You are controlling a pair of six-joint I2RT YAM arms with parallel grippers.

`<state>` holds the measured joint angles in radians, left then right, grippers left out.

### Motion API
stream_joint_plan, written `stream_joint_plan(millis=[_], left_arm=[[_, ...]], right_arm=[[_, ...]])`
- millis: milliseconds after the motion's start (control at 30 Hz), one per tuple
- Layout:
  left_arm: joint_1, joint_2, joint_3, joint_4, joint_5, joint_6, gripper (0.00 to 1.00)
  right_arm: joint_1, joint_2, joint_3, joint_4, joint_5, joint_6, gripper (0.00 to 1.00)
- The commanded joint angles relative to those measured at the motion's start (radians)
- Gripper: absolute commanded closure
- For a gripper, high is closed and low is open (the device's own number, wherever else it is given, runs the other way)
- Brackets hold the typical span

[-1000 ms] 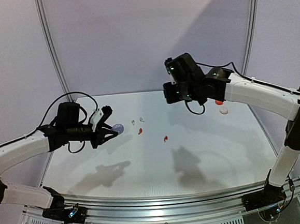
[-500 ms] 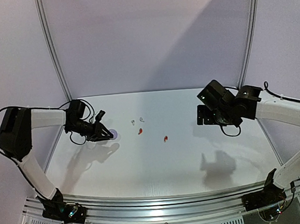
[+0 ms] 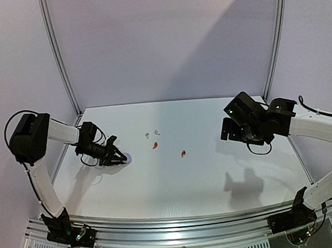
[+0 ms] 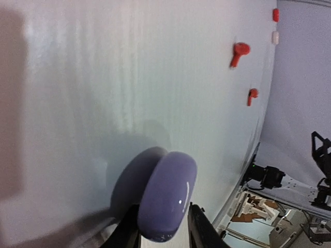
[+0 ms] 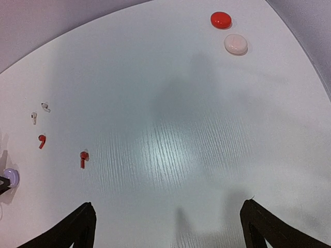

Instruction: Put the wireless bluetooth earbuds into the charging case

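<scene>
My open right gripper will go outward and down around the white case (image 5: 236, 44), which lies closed on the tabletop well beyond my empty fingers.
My left gripper (image 3: 118, 157) sits low at the table's left, shut on a closed lilac charging case (image 3: 127, 158). Its black fingers (image 4: 199, 227) flank the round case (image 4: 168, 194) close to the table; contact with the table is unclear. Two red earbuds (image 3: 155, 146) (image 3: 183, 153) and two white earbuds (image 3: 147, 135) (image 3: 156, 133) lie loose mid-table. The right wrist view shows the red earbuds (image 5: 42, 140) (image 5: 83, 158) and white earbuds (image 5: 34, 117) (image 5: 46, 107). My right gripper (image 5: 168, 206) hangs open and empty above the right side.
A red case (image 5: 221, 19) and a white case (image 5: 236, 44) lie closed at the far right of the table; the right arm (image 3: 281, 123) hides them from the top view. Frame posts (image 3: 57, 58) stand at the back corners.
My left arm has drawn back and lowered the lilac case toward the table. My right arm has swung right and down, and its jaws have opened wide.
</scene>
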<state>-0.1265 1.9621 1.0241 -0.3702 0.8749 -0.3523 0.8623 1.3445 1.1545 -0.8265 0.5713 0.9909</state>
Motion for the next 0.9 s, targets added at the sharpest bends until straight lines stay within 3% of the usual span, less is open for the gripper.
stream_joint_plan(millis=[0, 267, 633, 867], left_arm=[[0.008, 0.013, -0.040, 0.008, -0.059, -0.063, 0.59], [0.008, -0.072, -0.056, -0.111, -0.275, -0.084, 0.03], [0.021, -0.205, -0.019, -0.203, -0.393, -0.036, 0.01], [0.022, -0.372, 0.024, -0.197, -0.380, 0.051, 0.01]], right_arm=[[-0.005, 0.065, 0.051, -0.014, -0.028, 0.001, 0.01], [-0.068, 0.111, 0.082, -0.064, -0.055, -0.038, 0.01], [-0.422, 0.220, 0.168, -0.008, -0.243, -0.323, 0.01], [-0.636, 0.499, 0.413, -0.015, -0.356, -0.508, 0.03]])
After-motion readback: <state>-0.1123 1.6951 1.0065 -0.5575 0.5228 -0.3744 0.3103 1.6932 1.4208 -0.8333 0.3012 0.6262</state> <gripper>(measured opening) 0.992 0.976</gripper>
